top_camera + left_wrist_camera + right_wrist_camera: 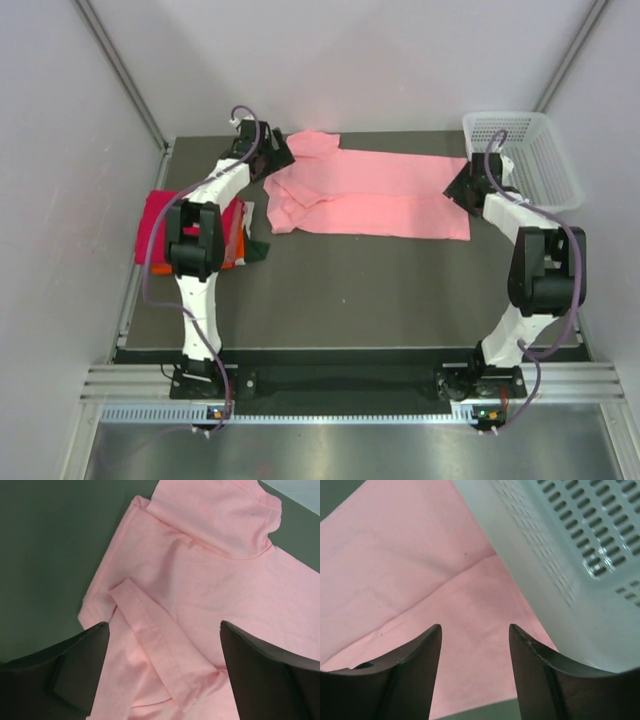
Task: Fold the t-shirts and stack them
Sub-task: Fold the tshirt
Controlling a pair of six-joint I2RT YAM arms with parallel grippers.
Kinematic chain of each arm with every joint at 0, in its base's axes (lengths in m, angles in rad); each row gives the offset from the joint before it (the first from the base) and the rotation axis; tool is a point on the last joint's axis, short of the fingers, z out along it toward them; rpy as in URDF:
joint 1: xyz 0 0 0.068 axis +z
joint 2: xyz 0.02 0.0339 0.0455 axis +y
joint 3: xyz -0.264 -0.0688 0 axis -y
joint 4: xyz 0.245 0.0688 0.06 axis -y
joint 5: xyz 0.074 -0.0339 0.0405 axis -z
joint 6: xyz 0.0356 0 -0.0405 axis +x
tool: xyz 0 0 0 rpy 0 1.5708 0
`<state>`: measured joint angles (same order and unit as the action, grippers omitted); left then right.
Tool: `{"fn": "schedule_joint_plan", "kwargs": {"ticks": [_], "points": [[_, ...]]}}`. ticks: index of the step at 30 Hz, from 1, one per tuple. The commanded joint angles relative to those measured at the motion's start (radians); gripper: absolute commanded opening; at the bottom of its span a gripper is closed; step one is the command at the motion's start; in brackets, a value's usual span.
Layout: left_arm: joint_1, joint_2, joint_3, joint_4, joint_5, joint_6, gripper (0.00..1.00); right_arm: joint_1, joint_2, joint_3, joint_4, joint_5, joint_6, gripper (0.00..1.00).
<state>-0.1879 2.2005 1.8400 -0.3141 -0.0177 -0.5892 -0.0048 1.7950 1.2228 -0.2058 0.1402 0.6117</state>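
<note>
My right gripper should next pull back, then go down onto the near edge of the pink t-shirt, beside the t-shirt's corner, and close.
A light salmon-pink t-shirt (380, 195) lies across the back of the dark table, folded lengthwise, with one sleeve bunched at its left end. My left gripper (275, 158) hovers open over that sleeve end. In the left wrist view the pink t-shirt (200, 555) shows a folded hem strip between the spread jaws of the left gripper (164, 624), which hold nothing. My right gripper (462, 188) stands open over the shirt's right end. In the right wrist view the right gripper (475, 626) has only flat pink t-shirt (395, 555) between its fingers. Folded magenta-red (160, 225) and orange (238, 238) t-shirts lie stacked at the left edge.
A white plastic mesh basket (540, 150) stands at the back right corner, and its wall (570, 540) is very close to my right gripper. A dark green piece of cloth (258, 250) pokes out beside the stack. Walls enclose the table on three sides.
</note>
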Motion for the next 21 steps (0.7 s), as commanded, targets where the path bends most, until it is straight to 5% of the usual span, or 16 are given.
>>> {"fn": "schedule_joint_plan", "kwargs": {"ticks": [1,7,10,13,21], "points": [[0.007,-0.155,-0.07,0.058,-0.005,0.014,0.98,-0.006,-0.188,-0.1,0.086,0.026,0.019,0.59],[0.007,-0.444,-0.362,0.112,-0.056,-0.032,0.98,-0.004,-0.457,-0.414,0.252,-0.004,0.117,0.65],[0.005,-0.568,-0.508,0.148,-0.033,-0.072,0.98,-0.003,-0.537,-0.526,0.258,0.033,0.201,0.59],[0.002,-0.674,-0.628,0.184,0.005,-0.101,0.97,0.055,-0.583,-0.629,0.278,0.082,0.31,0.5],[-0.021,-0.805,-0.876,0.306,0.013,-0.159,0.96,0.104,-0.574,-0.776,0.443,0.153,0.441,0.49]]}}
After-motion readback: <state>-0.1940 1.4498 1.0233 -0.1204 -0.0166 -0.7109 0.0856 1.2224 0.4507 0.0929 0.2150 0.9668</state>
